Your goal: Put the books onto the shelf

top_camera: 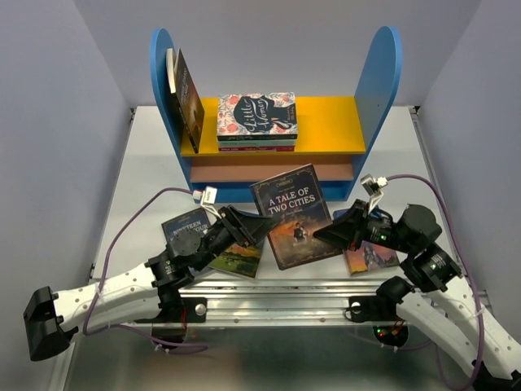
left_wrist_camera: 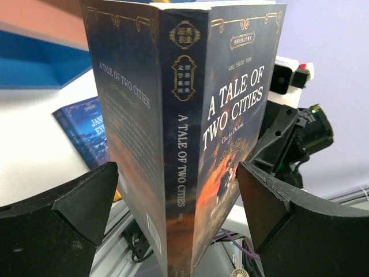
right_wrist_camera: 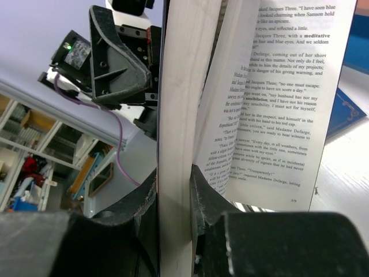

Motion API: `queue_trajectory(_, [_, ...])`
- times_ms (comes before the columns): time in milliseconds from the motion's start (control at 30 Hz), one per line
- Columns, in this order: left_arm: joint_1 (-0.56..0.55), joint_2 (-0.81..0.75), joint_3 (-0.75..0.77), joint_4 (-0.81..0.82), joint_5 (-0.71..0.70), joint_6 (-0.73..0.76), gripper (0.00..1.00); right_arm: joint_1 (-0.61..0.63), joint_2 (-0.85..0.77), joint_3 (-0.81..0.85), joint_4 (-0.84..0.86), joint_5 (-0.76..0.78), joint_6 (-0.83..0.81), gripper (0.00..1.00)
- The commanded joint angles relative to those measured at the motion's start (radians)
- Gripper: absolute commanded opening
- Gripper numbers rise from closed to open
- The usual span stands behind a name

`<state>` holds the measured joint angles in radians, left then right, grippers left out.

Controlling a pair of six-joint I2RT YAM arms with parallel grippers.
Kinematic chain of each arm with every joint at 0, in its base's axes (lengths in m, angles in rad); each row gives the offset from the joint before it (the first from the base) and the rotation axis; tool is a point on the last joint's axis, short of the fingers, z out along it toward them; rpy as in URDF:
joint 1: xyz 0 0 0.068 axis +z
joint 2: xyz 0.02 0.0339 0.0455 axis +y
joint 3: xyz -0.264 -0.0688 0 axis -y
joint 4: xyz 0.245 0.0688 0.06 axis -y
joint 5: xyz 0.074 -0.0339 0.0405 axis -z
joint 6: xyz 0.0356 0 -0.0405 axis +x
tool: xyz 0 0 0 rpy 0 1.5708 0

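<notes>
My left gripper should next stay where it is beside the book and close its open fingers on the book's spine, as one finger is already on each side.
The book A Tale of Two Cities (top_camera: 293,208) is held up off the table in front of the shelf (top_camera: 383,73), cover towards the top camera. My right gripper (top_camera: 326,234) is shut on its right side. In the right wrist view the gripper (right_wrist_camera: 174,190) pinches a thick block of pages, and looser pages (right_wrist_camera: 277,86) fan open beside it. My left gripper (left_wrist_camera: 176,179) is open and straddles the book's spine (left_wrist_camera: 179,115), one finger on each side. One dark book (top_camera: 189,102) leans against the shelf's left panel.
A floral Little Women book (top_camera: 257,114) lies on a small stack on the yellow board (top_camera: 326,122). On the table lie Nineteen Eighty-Four (top_camera: 184,224), a landscape-cover book (top_camera: 238,259) under the left arm, and another book (top_camera: 370,259) under the right gripper. A blue Jane Eyre book (left_wrist_camera: 86,130) shows beyond.
</notes>
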<state>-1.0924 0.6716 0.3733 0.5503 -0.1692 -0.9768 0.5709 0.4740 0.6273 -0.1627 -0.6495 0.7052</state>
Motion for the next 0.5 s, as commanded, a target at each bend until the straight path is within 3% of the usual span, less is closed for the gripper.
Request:
queue_trajectory(0, [-0.004,-0.014,-0.008,0.086,0.003,0.033,0.94,0.007,-0.015,0.012,0.291,-0.059,0.06,0.01])
queue_trajectory(200, [-0.004,-0.007,-0.008,0.105,0.023,0.038,0.91,0.007,-0.002,-0.028,0.379,-0.091,0.106,0.01])
queue_trajectory(333, [-0.004,-0.007,-0.01,0.112,0.028,0.029,0.75,0.007,0.008,-0.038,0.388,-0.09,0.106,0.01])
queue_trajectory(467, [-0.004,-0.001,-0.017,0.143,0.056,0.029,0.69,0.007,0.015,-0.052,0.4,-0.085,0.105,0.01])
